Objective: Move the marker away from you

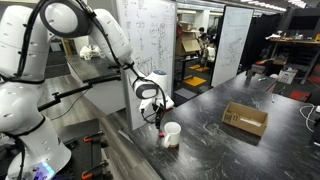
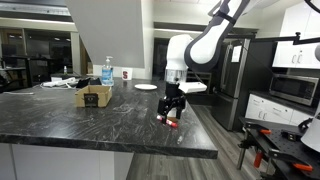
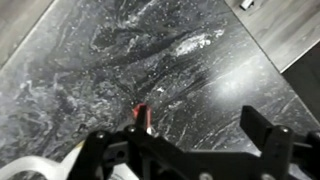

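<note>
My gripper shifts to the left in the wrist view and lowers over the marker (image 3: 141, 116) next. The marker's red tip shows beside one finger instead of midway between both.
The marker (image 3: 141, 116) shows in the wrist view as a thin stick with a red tip and a pale body, on the dark marble counter (image 3: 150, 50). It lies just inside the left finger of my gripper (image 3: 185, 130). The gripper is open wide, its fingers astride the marker and not closed on it. In both exterior views the gripper (image 1: 157, 118) (image 2: 172, 110) hangs low over the counter. A red spot of the marker (image 2: 173, 123) shows below it. The white round cup (image 1: 172, 133) stands right beside the gripper, and its rim shows in the wrist view (image 3: 30, 168).
An open cardboard box (image 1: 245, 119) (image 2: 94, 96) sits further along the counter. A bottle (image 2: 106, 72) and a white plate (image 2: 146, 87) stand at the far side. The counter edge (image 2: 200, 150) runs close to the gripper.
</note>
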